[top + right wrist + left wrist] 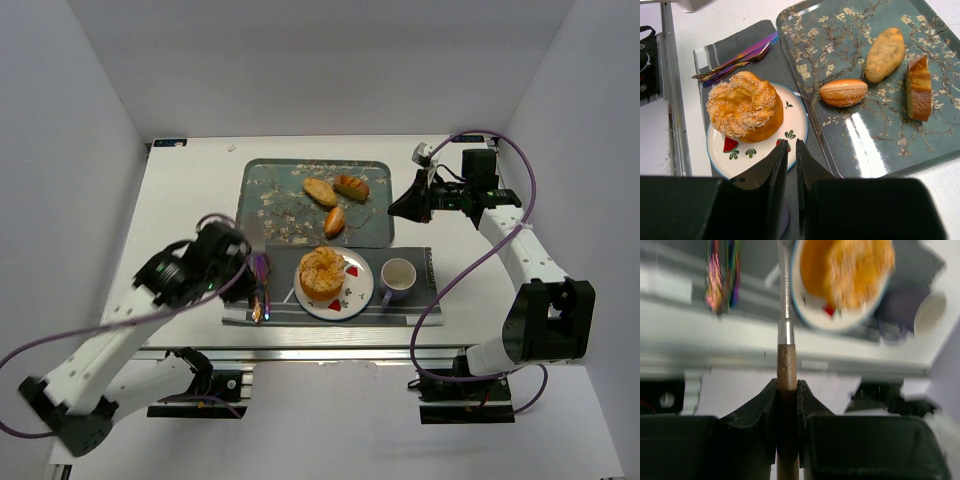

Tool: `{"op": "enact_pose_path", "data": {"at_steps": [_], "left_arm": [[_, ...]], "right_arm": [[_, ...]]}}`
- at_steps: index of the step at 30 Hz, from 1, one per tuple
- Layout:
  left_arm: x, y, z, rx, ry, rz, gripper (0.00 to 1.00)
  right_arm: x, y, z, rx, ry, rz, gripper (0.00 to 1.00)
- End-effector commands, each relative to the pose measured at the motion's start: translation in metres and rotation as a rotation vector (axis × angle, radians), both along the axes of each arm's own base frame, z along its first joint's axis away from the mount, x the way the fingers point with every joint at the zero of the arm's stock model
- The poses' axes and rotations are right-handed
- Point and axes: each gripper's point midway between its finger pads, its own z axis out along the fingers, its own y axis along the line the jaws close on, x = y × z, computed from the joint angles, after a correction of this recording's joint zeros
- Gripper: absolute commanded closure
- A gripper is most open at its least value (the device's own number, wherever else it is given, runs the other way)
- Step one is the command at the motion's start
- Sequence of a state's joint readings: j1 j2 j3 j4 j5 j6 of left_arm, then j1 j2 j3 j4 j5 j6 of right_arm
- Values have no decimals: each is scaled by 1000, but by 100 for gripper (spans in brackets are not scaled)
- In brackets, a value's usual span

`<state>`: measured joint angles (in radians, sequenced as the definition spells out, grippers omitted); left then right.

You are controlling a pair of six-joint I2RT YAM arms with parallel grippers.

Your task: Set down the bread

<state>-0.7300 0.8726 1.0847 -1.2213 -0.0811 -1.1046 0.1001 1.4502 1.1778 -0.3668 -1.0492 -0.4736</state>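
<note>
The left gripper should next carry the utensil away from the plate [358, 292] and down onto the empty table beside the placemat's cutlery end.
The bread [322, 272] is a large round golden bun with a crusty top, sitting on a white plate [358, 292] with watermelon prints. It also shows in the right wrist view [744, 106] and, blurred, in the left wrist view [850, 270]. My left gripper [238, 262] is left of the plate, shut on a utensil [786, 360] with a brown wooden handle and a metal shaft that points toward the plate rim. My right gripper [395, 208] hangs above the tray's right edge, slightly open and empty [790, 145].
A blue floral tray [270, 200] at the back holds three small brown rolls [320, 191]. A grey placemat [415, 300] lies under the plate, with a purple mug [397, 278] to its right and iridescent cutlery [260, 272] to its left. White walls enclose the table.
</note>
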Motion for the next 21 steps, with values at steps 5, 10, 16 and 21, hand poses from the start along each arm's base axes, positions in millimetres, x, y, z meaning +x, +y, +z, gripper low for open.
{"op": "enact_pose_path", "data": {"at_steps": [5, 10, 16, 21], "left_arm": [[156, 68, -9, 35, -245, 131, 100], [194, 135, -50, 32, -239, 85, 100], [188, 139, -106, -37, -169, -31, 100], [186, 150, -130, -69, -132, -48, 100]], "right_arm": [[-7, 2, 18, 26, -41, 38, 82], [-8, 2, 19, 33, -34, 42, 82], [-8, 2, 20, 34, -36, 45, 80], [-11, 2, 19, 30, -28, 50, 78]]}}
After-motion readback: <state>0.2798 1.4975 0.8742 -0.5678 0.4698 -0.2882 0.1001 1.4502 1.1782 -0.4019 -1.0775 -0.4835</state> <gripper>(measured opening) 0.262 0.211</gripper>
